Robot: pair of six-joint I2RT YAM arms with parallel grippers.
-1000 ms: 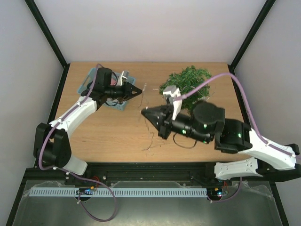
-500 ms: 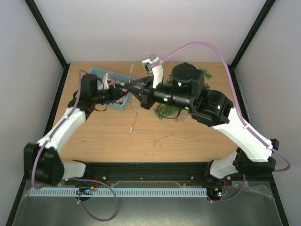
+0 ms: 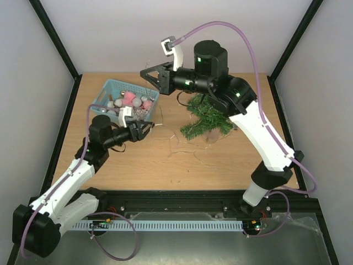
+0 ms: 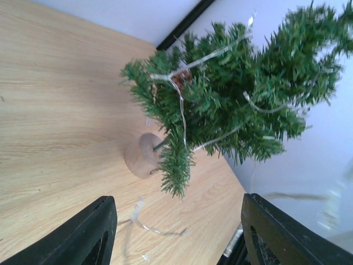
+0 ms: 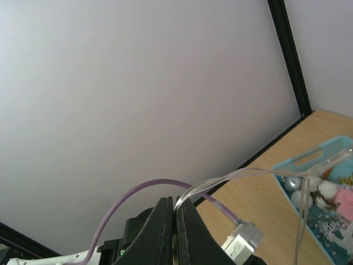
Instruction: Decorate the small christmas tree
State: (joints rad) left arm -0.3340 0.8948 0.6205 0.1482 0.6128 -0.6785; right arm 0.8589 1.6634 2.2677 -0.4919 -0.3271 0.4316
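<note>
I will next move my left gripper to the right in the top view and close on the clear string beside its fingers, since the string hangs outside them.
The small christmas tree stands at the table's back centre, under my right arm; its bushy green branches rise from a small round base. A clear light string is draped over the branches, and more of it trails on the wood. My right gripper hangs high over the basket's far right corner, shut on that clear string, which runs from its closed tips. My left gripper is open and empty, low over the table left of the tree.
A teal basket of pink, white and silver ornaments sits at the back left, its rim also showing in the right wrist view. Black frame posts stand at the back corners. The right arm's purple cable arcs overhead.
My right arm swung from over the table's centre back and left towards the basket's far right corner, still pinching the string. My left gripper opened and pulled back from above the basket's right edge towards the front.
</note>
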